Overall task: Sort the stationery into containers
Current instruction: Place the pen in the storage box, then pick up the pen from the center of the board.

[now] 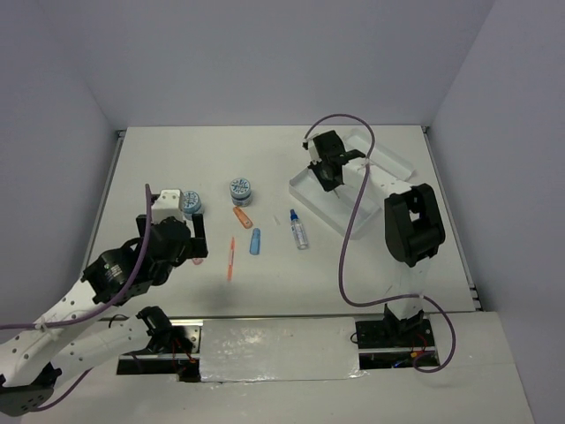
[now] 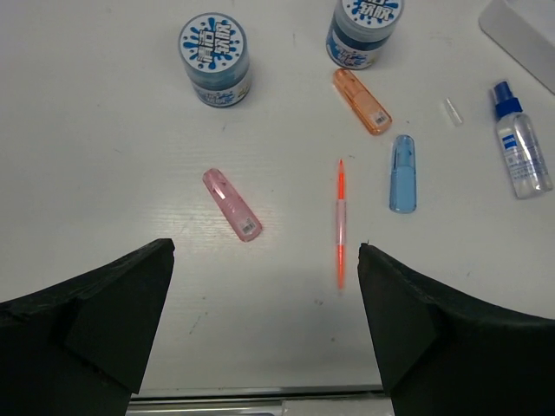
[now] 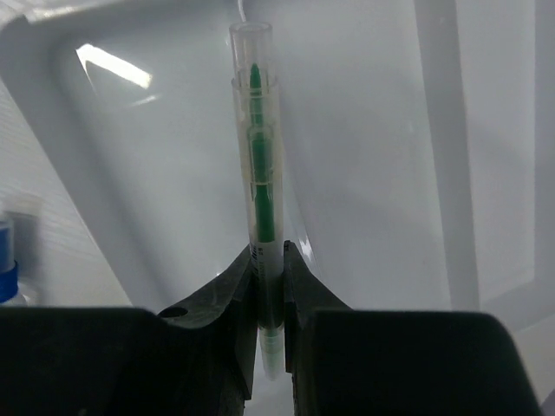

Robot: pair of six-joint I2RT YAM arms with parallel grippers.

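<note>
Next, my left gripper will bring its open fingers across and down to the orange pen's pale middle [image 1: 231, 258] [image 2: 341, 222], which lies below and to its right in the top view.
My right gripper [image 1: 328, 172] is shut on a clear pen with a green core [image 3: 260, 156] and holds it over a compartment of the white divided tray [image 1: 393, 161], whose wall shows in the right wrist view [image 3: 451, 130]. My left gripper [image 2: 264, 247] is open and empty above the table, just short of the pink capsule [image 2: 231, 204] and the thin orange pen [image 2: 340, 222]. Beyond them lie the blue capsule [image 2: 402, 172], the orange capsule [image 2: 362, 100], two blue-patterned tubs [image 2: 216, 59] [image 2: 364, 30] and the blue-capped clear bottle [image 2: 520, 147].
A small clear cap [image 2: 451, 111] lies between the orange capsule and the bottle. The table's front edge with a metal strip [image 1: 274, 349] runs just behind my left gripper. Walls close in the table on the left, back and right.
</note>
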